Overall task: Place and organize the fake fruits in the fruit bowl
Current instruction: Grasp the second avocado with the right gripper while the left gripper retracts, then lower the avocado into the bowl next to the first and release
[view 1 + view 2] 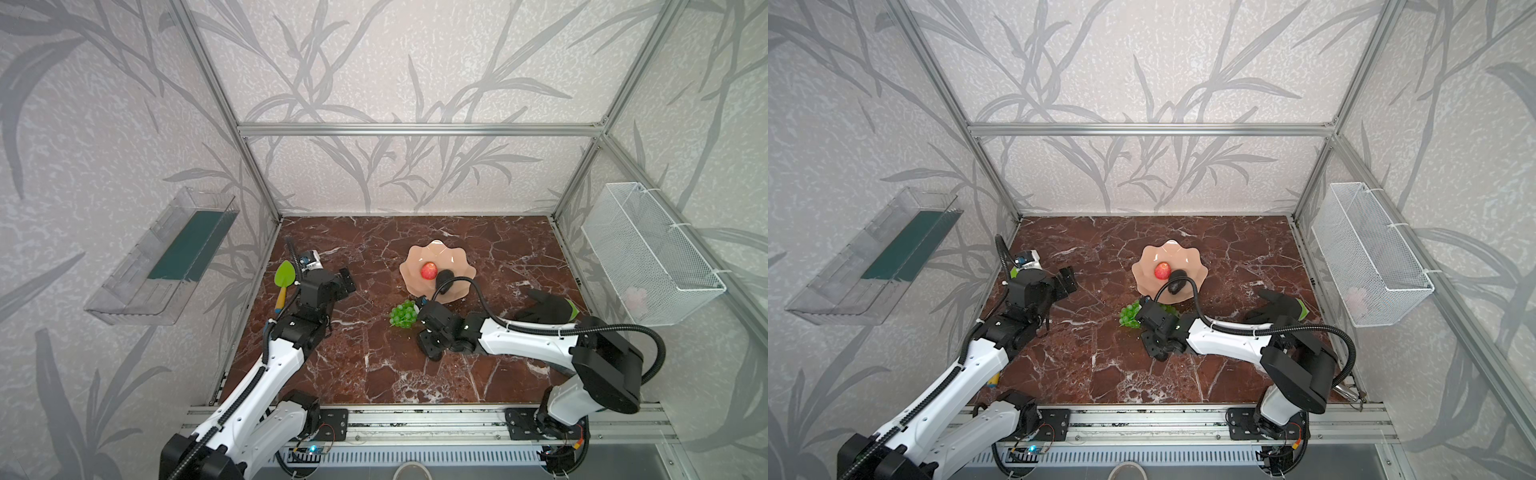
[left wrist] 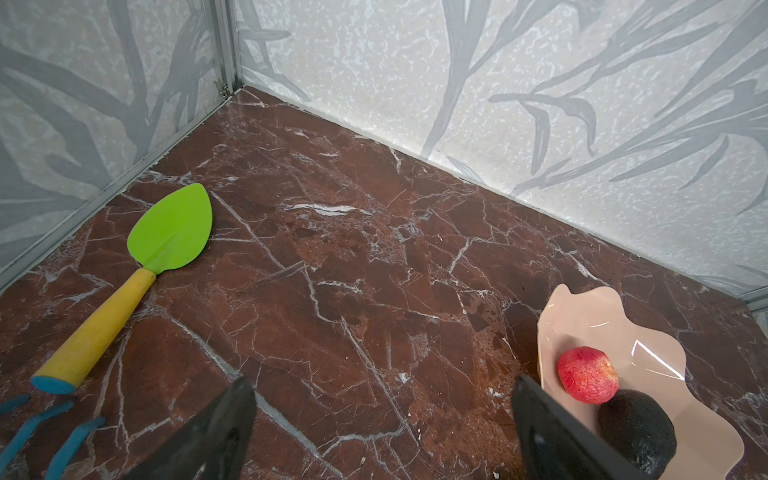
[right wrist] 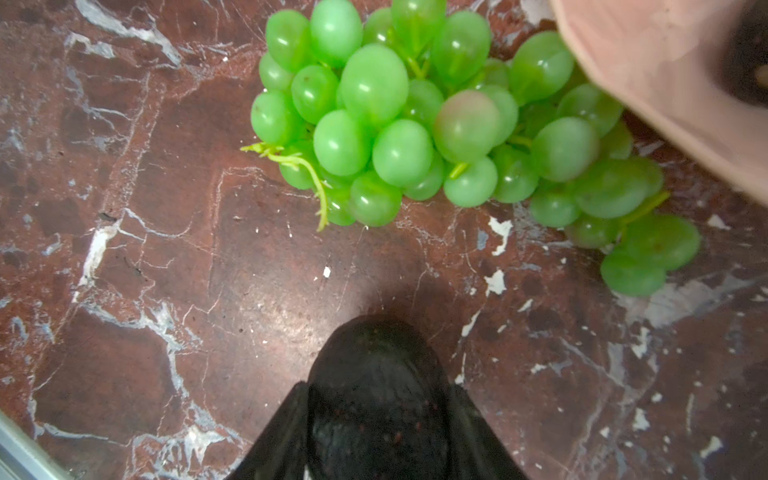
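The right gripper rises and moves outward next, then down to release the second dark avocado on the bare near part of the bowl's bottom, which lies outward.
The peach-pink fruit bowl (image 1: 415, 257) (image 1: 1148, 259) stands mid-table in both top views. A red apple (image 1: 429, 270) (image 2: 588, 374) and a dark avocado (image 1: 444, 276) (image 2: 636, 428) lie in it. Green grapes (image 1: 403, 313) (image 3: 395, 124) rest on the marble just in front of the bowl (image 3: 665, 62). My right gripper (image 1: 432, 347) (image 3: 378, 390) is low over the table beside the grapes, shut on a second dark avocado (image 3: 376, 357). My left gripper (image 1: 347, 282) (image 2: 382, 390) hovers open and empty, left of the bowl (image 2: 582, 316).
A green toy spade (image 1: 285, 274) (image 2: 170, 232) and a blue rake (image 2: 41, 432) lie by the left wall. A dark glove-like thing (image 1: 548, 307) sits at the right. A white wire basket (image 1: 648, 253) and a clear tray (image 1: 162, 257) hang on the side walls.
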`<control>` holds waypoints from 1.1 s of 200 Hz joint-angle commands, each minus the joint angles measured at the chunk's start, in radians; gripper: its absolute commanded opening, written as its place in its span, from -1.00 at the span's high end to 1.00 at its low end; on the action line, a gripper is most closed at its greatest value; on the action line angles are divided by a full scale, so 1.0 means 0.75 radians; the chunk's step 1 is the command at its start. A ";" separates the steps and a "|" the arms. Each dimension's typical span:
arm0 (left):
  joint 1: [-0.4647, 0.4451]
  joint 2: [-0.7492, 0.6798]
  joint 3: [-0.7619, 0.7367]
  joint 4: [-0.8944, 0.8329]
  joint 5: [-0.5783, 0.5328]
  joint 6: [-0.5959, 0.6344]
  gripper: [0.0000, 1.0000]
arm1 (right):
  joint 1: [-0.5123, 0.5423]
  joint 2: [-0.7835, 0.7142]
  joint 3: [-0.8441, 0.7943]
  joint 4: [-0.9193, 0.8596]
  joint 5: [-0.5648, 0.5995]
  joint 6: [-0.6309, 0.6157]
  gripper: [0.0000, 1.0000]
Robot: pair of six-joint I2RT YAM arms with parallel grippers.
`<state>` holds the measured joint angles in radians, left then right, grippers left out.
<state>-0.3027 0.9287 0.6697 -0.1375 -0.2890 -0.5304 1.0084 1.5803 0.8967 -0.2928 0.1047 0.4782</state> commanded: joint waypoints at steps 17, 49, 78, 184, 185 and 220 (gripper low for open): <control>0.021 -0.035 -0.031 -0.003 -0.003 -0.023 -0.92 | 0.008 -0.047 0.026 -0.075 0.047 -0.016 0.17; 0.035 -0.075 -0.040 -0.023 -0.009 -0.021 -0.92 | 0.008 -0.141 0.102 -0.169 0.075 -0.057 0.18; 0.045 -0.109 -0.048 -0.029 -0.016 -0.022 -0.92 | -0.001 -0.265 0.201 -0.245 0.216 -0.155 0.18; 0.059 -0.200 -0.058 -0.114 0.045 -0.071 -0.92 | -0.366 0.157 0.603 -0.004 0.045 -0.577 0.18; 0.059 -0.203 -0.059 -0.116 0.044 -0.071 -0.92 | -0.368 0.159 0.606 -0.001 0.043 -0.579 0.18; 0.061 -0.245 -0.072 -0.158 0.051 -0.092 -0.92 | -0.398 0.378 0.707 0.028 0.015 -0.617 0.18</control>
<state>-0.2634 0.7734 0.6327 -0.2115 -0.2550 -0.5663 0.7216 1.7981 1.3712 -0.3061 0.1505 0.0681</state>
